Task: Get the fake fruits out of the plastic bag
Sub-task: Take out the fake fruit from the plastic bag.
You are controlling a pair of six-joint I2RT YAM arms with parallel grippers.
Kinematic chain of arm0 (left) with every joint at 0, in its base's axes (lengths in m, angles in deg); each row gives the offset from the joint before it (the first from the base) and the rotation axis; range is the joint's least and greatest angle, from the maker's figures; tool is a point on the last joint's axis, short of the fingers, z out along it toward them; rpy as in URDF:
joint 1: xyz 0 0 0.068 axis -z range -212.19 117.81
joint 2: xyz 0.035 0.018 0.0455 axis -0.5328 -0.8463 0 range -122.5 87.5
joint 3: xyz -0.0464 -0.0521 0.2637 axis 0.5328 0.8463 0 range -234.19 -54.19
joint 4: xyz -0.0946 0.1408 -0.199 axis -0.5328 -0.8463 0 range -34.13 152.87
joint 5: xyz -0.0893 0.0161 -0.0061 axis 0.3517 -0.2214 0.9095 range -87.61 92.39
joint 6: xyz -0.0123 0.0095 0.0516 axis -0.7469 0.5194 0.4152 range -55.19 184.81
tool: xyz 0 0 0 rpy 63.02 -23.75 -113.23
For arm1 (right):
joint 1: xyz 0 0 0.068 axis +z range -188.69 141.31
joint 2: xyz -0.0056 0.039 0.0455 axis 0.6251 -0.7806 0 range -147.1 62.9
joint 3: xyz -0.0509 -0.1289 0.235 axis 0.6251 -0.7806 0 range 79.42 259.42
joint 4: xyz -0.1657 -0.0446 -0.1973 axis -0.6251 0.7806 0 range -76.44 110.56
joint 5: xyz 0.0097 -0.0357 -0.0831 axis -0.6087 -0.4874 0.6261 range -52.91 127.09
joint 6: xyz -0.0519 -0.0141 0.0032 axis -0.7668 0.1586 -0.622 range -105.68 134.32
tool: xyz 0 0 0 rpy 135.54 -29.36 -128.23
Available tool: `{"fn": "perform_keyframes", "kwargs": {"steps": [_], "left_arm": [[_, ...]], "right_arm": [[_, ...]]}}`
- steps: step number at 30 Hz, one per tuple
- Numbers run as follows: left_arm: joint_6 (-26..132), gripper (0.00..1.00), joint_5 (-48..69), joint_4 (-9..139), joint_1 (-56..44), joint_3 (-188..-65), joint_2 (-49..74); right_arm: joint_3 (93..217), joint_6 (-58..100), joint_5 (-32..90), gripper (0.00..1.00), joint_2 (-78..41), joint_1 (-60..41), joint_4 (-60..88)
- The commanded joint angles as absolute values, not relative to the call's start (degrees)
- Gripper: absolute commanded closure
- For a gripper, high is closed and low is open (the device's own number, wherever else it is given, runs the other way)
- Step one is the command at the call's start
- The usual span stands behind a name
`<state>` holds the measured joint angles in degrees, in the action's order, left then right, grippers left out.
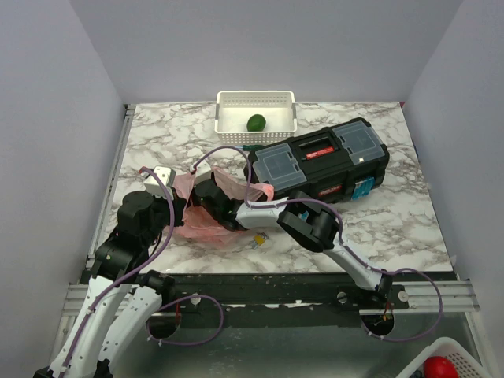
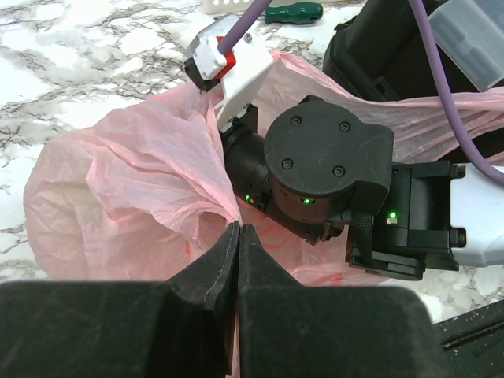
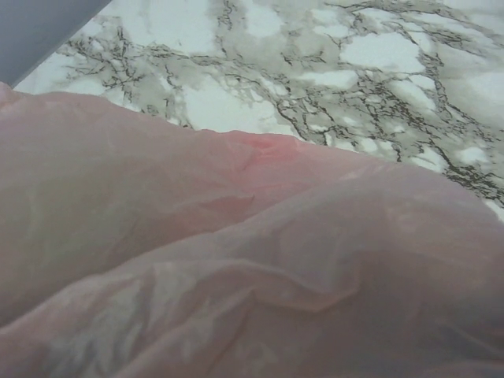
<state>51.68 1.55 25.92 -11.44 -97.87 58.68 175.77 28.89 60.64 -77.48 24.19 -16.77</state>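
Note:
I should next raise my right gripper from the bag (image 1: 206, 227), move outward, then lower and release over the white basket's bare bottom, as the green fruit leaves room beside it.
The pink plastic bag (image 1: 206, 227) lies crumpled on the marble table, left of centre. My left gripper (image 2: 239, 233) is shut on a fold of the bag's film (image 2: 118, 189) at its left edge. My right arm's wrist (image 2: 327, 169) reaches into the bag's mouth, and its fingers are hidden under the film. In the right wrist view pink plastic (image 3: 236, 268), marble and a corner of grey wall show. One dark green fake fruit (image 1: 256, 122) sits in the white basket (image 1: 228, 100) at the back. No fruit shows inside the bag.
A black toolbox (image 1: 319, 161) stands right of the bag, touching its far corner. A green-handled screwdriver (image 2: 293, 12) lies behind it. A small yellow clip (image 1: 256, 240) rests by the bag's near edge. A red round thing (image 1: 441, 368) sits in another white basket at bottom right, off the table.

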Motion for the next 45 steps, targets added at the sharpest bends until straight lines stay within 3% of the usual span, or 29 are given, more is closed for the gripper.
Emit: {"fn": "perform_keyframes", "kwargs": {"steps": [1, 4, 10, 16, 23, 35, 45], "left_arm": [[51.6, 1.00, 1.7, 26.5, -11.2, -98.0, 58.8], [51.6, 1.00, 1.5, 26.3, -11.2, -98.0, 58.7], [51.3, 1.00, -0.2, 25.9, -11.2, -98.2, 58.9], [51.1, 1.00, -1.0, 25.9, -11.2, -98.2, 58.7], [50.5, 1.00, -2.5, 25.9, -11.4, -98.1, 58.3], [50.3, 1.00, -2.6, 26.1, -11.7, -98.0, 57.5], [50.2, 1.00, -3.1, 25.9, -11.9, -98.2, 56.7]], "right_arm": [[174.6, 27.5, 63.4, 0.40, -76.0, 23.0, -17.1], [176.0, 26.0, 64.3, 0.47, -74.1, 22.9, -17.8], [167.5, 26.1, 64.8, 0.63, -68.6, 22.9, -19.4], [162.1, 29.0, 59.0, 0.80, -61.9, 22.9, -17.5], [154.6, 31.8, 49.3, 0.87, -53.7, 24.2, -12.1], [145.3, 33.4, 40.3, 0.89, -40.3, 25.4, -7.2], [144.5, 30.5, 45.5, 0.96, -30.1, 25.4, -4.4]]}}
